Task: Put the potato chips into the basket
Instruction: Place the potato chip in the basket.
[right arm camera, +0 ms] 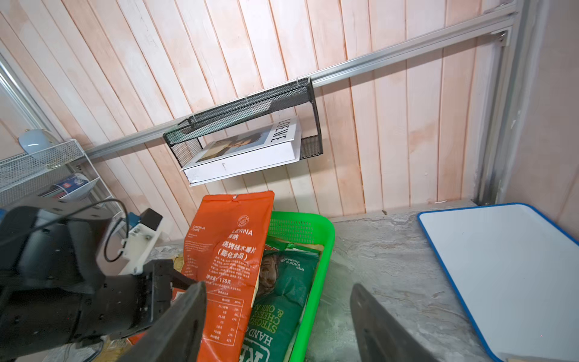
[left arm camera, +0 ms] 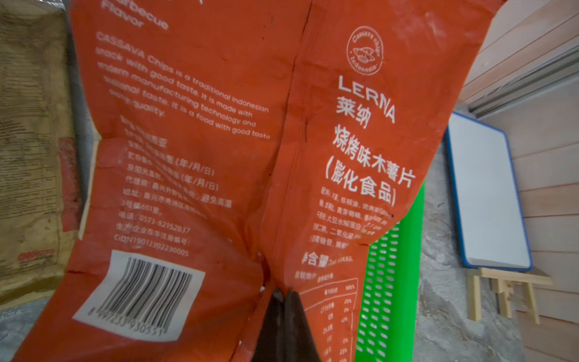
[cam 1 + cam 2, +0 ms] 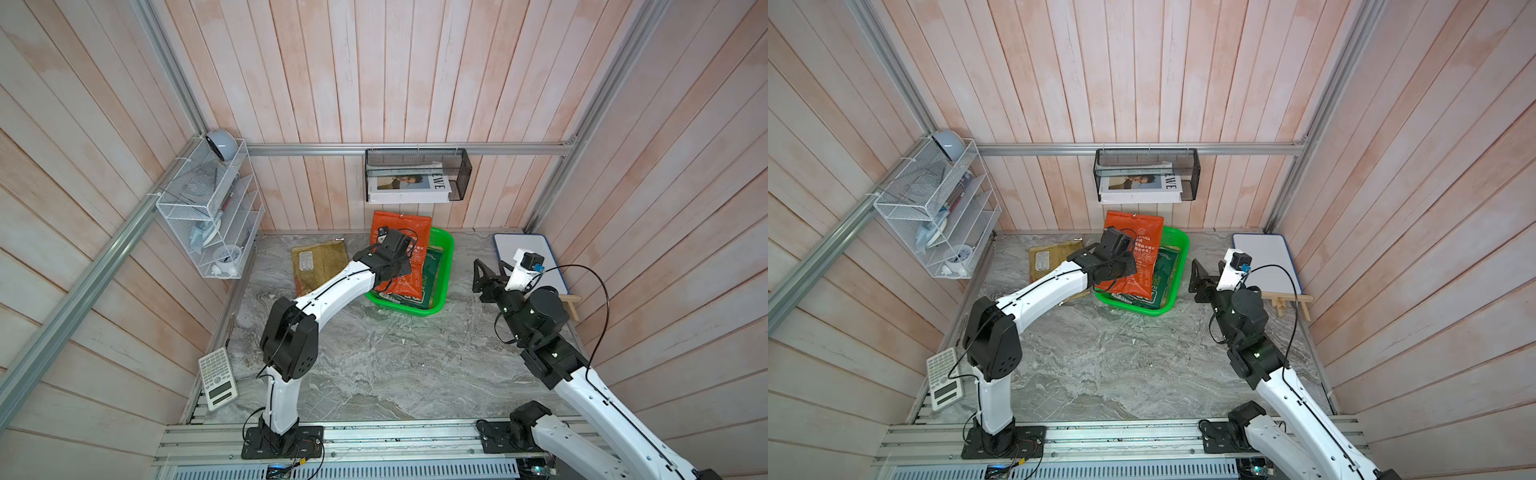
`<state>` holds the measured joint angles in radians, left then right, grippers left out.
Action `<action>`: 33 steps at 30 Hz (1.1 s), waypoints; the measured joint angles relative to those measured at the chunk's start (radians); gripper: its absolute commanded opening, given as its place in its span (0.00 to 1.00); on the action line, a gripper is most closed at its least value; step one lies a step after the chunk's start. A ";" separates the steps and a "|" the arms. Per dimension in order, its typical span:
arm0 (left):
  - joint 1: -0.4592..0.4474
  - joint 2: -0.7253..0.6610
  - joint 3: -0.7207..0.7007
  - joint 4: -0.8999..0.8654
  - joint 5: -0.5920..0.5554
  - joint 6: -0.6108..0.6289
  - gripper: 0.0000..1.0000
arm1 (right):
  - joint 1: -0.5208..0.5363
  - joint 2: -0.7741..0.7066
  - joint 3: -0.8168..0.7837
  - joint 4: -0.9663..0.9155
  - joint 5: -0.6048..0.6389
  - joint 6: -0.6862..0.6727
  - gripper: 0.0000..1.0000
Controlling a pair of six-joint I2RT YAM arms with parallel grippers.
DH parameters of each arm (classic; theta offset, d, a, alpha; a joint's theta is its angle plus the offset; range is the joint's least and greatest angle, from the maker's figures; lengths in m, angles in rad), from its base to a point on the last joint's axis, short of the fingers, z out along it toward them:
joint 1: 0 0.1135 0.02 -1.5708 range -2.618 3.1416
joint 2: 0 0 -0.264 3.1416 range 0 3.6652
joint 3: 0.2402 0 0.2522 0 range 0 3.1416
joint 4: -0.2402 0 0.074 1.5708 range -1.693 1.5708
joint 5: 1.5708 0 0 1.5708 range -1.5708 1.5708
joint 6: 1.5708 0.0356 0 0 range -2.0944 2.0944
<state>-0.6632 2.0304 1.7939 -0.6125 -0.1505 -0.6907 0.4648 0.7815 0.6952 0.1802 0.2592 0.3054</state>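
I should next bring my left gripper down toward the dark green bag [image 1: 282,301] inside the basket and let go of the chips, because the orange-red bag is still tilted above the basket's rim.
My left gripper [image 2: 283,290] is shut on an orange-red bag of cassava chips [image 3: 401,232], pinching it near the back seam. This bag stands tilted over the left side of the green basket [image 3: 446,266], its top toward the back wall. A dark green bag [image 1: 282,301] lies inside the basket, partly under the orange one. On the table left of the basket lies a yellow-tan bag [image 3: 318,266], partly hidden by my left arm. My right gripper [image 3: 492,270] hangs open and empty just right of the basket [image 1: 326,250].
A blue-edged whiteboard [image 3: 525,257] on a small wooden easel [image 3: 571,303] lies at the right wall. A black mesh basket holding a book [image 3: 417,174] hangs on the back wall. A white wire rack [image 3: 212,212] is at the left; a calculator [image 3: 217,378] lies front left.
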 measured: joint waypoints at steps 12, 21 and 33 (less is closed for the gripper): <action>0.002 0.150 0.113 -0.082 0.101 0.059 0.00 | -0.002 0.041 -0.001 -0.005 0.009 -0.007 0.76; 0.004 0.145 0.098 -0.079 0.143 0.048 0.35 | -0.002 0.023 -0.003 -0.010 0.010 -0.014 0.79; 0.012 0.034 0.003 0.001 0.148 0.050 0.65 | -0.018 0.182 0.058 -0.027 -0.075 -0.018 0.84</action>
<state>-0.6510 2.0644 1.7973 -0.6117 -0.0029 -0.6407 0.4469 0.9638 0.7528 0.1532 0.1841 0.2878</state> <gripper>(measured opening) 0.650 0.836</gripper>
